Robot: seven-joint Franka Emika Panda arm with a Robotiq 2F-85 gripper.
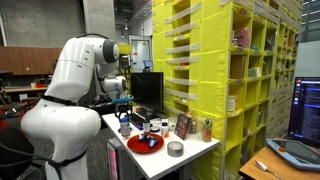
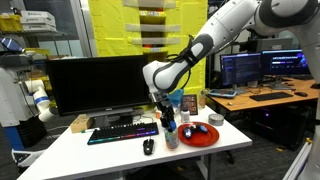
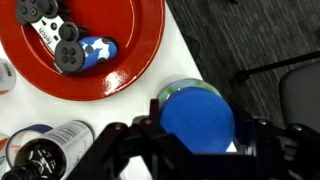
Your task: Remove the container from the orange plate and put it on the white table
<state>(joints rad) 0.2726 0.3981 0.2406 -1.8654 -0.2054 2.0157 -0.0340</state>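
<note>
The container comes down onto the white table (image 1: 126, 134) beside the red plate's rim next, before my gripper opens.
My gripper (image 3: 197, 135) is shut on the container (image 3: 196, 112), a small round jar with a blue lid. It is held beside the red plate (image 3: 120, 75), off its rim, over the white table (image 3: 185, 55) near the table's edge. I cannot tell whether the jar touches the tabletop. The plate holds a game controller with blue-and-white grips (image 3: 97, 48). In both exterior views the arm reaches down to the table, with the gripper (image 1: 125, 118) (image 2: 168, 122) next to the plate (image 1: 145, 144) (image 2: 200, 135).
A closed bottle with a black cap stands by the gripper. A grey round tin (image 1: 175, 149), small bottles and a box stand on the table. A keyboard (image 2: 122, 132), mouse (image 2: 148, 147) and monitor (image 2: 95, 85) fill the far side. Yellow shelves (image 1: 210, 70) stand behind.
</note>
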